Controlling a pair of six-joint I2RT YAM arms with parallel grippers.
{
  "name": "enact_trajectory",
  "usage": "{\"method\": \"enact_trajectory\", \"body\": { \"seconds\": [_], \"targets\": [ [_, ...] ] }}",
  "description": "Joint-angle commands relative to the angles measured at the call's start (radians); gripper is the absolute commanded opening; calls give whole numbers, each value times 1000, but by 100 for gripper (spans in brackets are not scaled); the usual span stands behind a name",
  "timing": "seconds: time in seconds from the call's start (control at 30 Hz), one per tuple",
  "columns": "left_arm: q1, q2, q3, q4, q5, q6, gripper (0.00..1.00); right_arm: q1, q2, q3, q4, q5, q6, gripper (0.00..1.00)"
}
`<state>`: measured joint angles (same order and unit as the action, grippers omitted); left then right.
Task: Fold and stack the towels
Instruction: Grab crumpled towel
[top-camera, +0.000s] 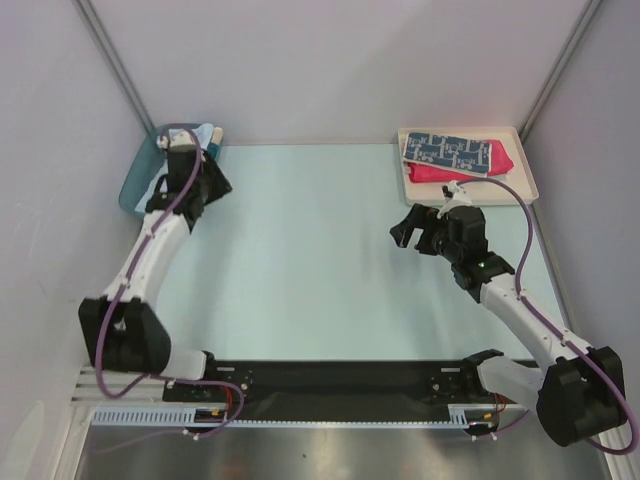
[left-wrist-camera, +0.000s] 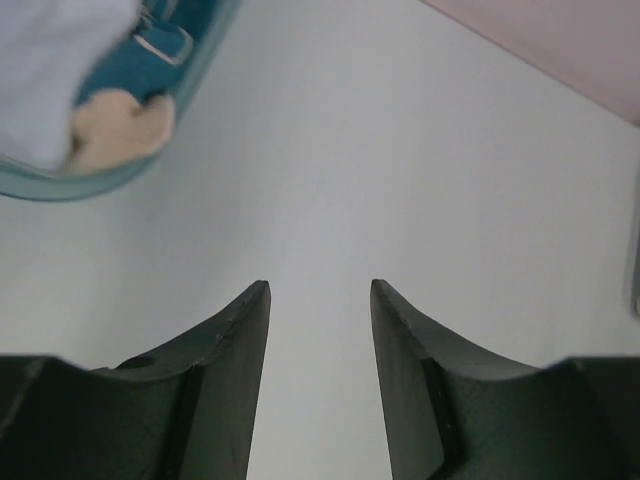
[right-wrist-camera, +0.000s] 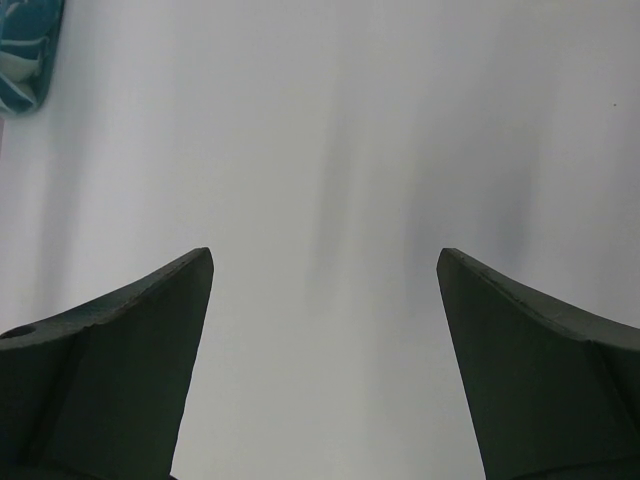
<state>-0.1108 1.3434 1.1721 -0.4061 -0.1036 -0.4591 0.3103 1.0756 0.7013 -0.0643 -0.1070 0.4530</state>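
Note:
The left gripper moves outward and down into the blue bin (top-camera: 135, 188) next, to the edge of the light-blue towel on top of the beige and teal towel.
A navy patterned towel (top-camera: 450, 152) lies folded on a red towel (top-camera: 432, 173) in the cream tray (top-camera: 460, 130) at the back right. The blue plastic bin (top-camera: 135, 188) at the back left holds a light-blue towel (left-wrist-camera: 50, 70) and a beige and teal towel (left-wrist-camera: 120, 130). My left gripper (top-camera: 215, 188) hovers just right of the bin, open with nothing between its fingers (left-wrist-camera: 320, 285). My right gripper (top-camera: 405, 230) hangs in front of the tray and points left, wide open and empty (right-wrist-camera: 323, 252).
Pale green table surface (top-camera: 310, 260) spreads between the two arms. Grey walls close in the back and both sides. The bin's corner (right-wrist-camera: 25, 50) shows far off in the right wrist view.

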Motion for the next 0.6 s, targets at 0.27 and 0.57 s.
{"method": "enact_trajectory", "body": {
  "seconds": [0.27, 0.57],
  "targets": [
    [250, 563, 529, -42, -211, -134, 50, 3, 3, -6, 54, -29, 12, 100],
    [332, 760, 615, -45, -123, -179, 50, 6, 24, -11, 54, -46, 23, 100]
  ]
}}
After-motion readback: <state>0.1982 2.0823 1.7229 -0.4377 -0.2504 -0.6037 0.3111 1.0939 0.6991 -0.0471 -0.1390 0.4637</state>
